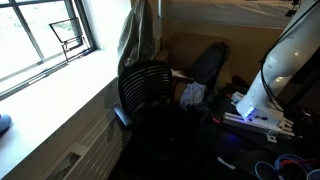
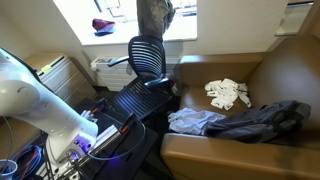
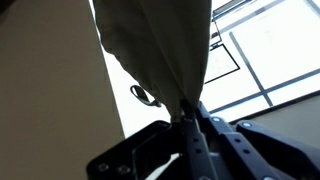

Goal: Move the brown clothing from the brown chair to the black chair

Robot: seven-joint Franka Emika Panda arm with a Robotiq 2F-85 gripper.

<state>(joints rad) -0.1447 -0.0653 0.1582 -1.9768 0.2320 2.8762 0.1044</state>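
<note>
I should next use my gripper to lower the brown clothing onto the black office chair's seat and let go of its top there, because that chair is below my gripper.
The brown clothing [image 1: 138,35] hangs in a long bunch in the air above the black office chair [image 1: 148,88]. In both exterior views it drops from the top edge [image 2: 153,15], and the chair [image 2: 146,58] stands just below it. The gripper is out of frame in both of them. In the wrist view my gripper [image 3: 186,118] is shut on the top of the clothing [image 3: 160,45], which hangs away from the fingers. The brown chair [image 2: 275,75] is a wide padded seat beside the black chair.
On the brown chair lie a white cloth [image 2: 228,93], a grey-blue cloth [image 2: 195,122] and a dark jacket [image 2: 265,120]. A window [image 1: 40,35] with a sill runs behind the black chair. The white robot base [image 2: 30,100] sits on a black table, with cables beside it.
</note>
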